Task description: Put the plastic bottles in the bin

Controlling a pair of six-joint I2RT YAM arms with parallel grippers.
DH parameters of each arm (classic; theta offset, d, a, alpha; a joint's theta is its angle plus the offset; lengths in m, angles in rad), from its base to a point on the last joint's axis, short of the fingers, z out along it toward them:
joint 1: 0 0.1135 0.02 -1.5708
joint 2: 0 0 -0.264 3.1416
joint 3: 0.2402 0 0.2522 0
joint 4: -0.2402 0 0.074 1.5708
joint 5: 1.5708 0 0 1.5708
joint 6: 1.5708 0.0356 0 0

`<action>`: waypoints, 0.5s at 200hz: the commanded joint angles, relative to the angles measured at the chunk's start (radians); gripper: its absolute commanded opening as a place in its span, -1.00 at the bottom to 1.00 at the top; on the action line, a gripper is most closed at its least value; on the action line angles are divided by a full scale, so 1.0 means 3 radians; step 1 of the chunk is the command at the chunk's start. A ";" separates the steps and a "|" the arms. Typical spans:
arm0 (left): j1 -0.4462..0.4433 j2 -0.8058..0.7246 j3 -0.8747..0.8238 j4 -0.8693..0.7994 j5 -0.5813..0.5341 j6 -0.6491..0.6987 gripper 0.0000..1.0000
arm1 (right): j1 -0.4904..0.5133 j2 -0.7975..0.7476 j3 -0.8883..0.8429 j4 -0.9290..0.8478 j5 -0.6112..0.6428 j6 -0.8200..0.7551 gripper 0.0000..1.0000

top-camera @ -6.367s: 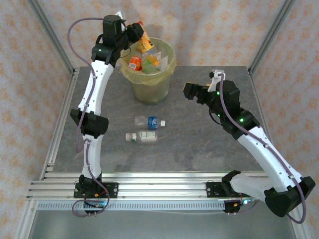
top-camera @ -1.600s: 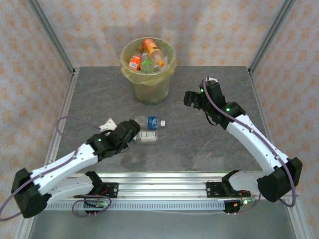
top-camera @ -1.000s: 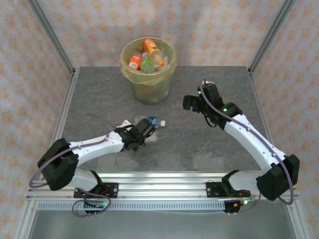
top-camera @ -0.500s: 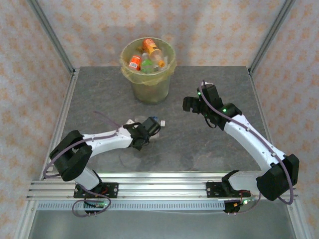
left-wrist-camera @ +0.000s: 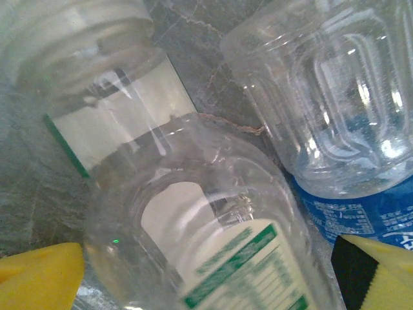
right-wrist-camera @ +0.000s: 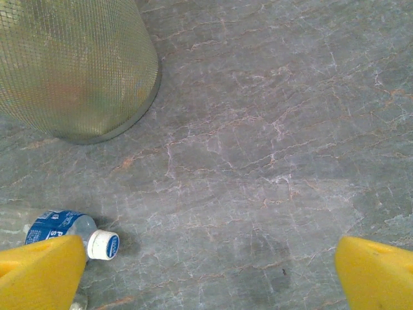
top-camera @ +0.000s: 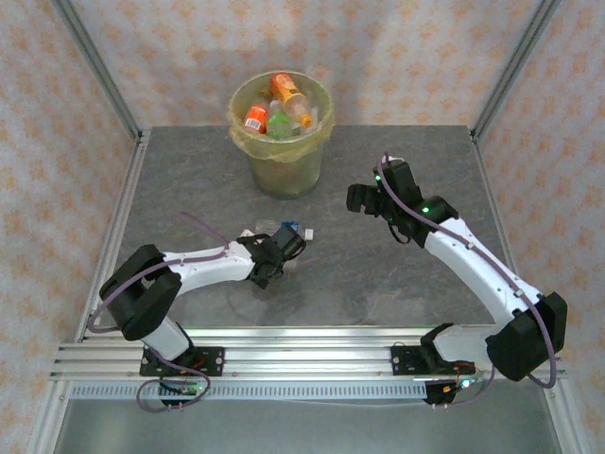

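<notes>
The green-labelled bottle (left-wrist-camera: 206, 239) is already between the fingers of my open left gripper, untouched. My left gripper will move down slightly around it next and close its fingers on the bottle's body.
Two plastic bottles lie side by side at the table's middle. The blue-labelled bottle (top-camera: 295, 230) (left-wrist-camera: 335, 129) (right-wrist-camera: 62, 226) has a white cap (right-wrist-camera: 103, 244). Next to it lies the clear bottle with a green-and-white label (left-wrist-camera: 219, 252). My left gripper (top-camera: 277, 250) (left-wrist-camera: 208, 279) is low over them and open; the green-labelled bottle sits between its yellow fingertips (left-wrist-camera: 39, 278), untouched by either. The bin (top-camera: 281, 132) (right-wrist-camera: 77, 64) stands at the back with several bottles (top-camera: 284, 102) inside. My right gripper (top-camera: 365, 199) (right-wrist-camera: 210, 278) hangs open over bare table, right of the bottles.
The grey stone tabletop (top-camera: 397, 274) is bounded by metal frame rails (top-camera: 123, 218) at the left and a slotted rail (top-camera: 302, 355) at the near edge. Patterned walls close the back and sides.
My left arm has pulled back from the bin, bringing its open gripper down over the two bottles. The right arm has barely moved.
</notes>
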 commanded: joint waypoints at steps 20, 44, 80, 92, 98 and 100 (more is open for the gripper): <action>-0.0022 0.0014 -0.0113 -0.0237 0.0032 0.0006 0.91 | 0.0010 0.0009 0.0019 0.0025 0.0059 -0.0012 0.98; -0.0008 0.0013 -0.0173 -0.0194 0.0010 0.0018 0.68 | 0.0010 0.0019 0.0029 0.0025 0.0077 0.0003 0.98; 0.0057 0.0073 -0.0162 -0.0226 0.0034 0.0108 0.48 | 0.0010 0.0036 0.0055 0.0012 0.0084 0.0012 0.98; 0.0089 0.0065 -0.0195 -0.0233 0.0049 0.0105 0.35 | 0.0007 0.0039 0.0065 -0.0005 0.0094 0.0012 0.98; 0.0100 0.0040 -0.0219 -0.0233 0.0053 0.0099 0.30 | 0.0009 0.0036 0.0070 -0.0015 0.0104 0.0012 0.98; 0.0104 0.0033 -0.0223 -0.0233 0.0051 0.0098 0.29 | 0.0010 0.0036 0.0071 -0.0021 0.0107 0.0014 0.98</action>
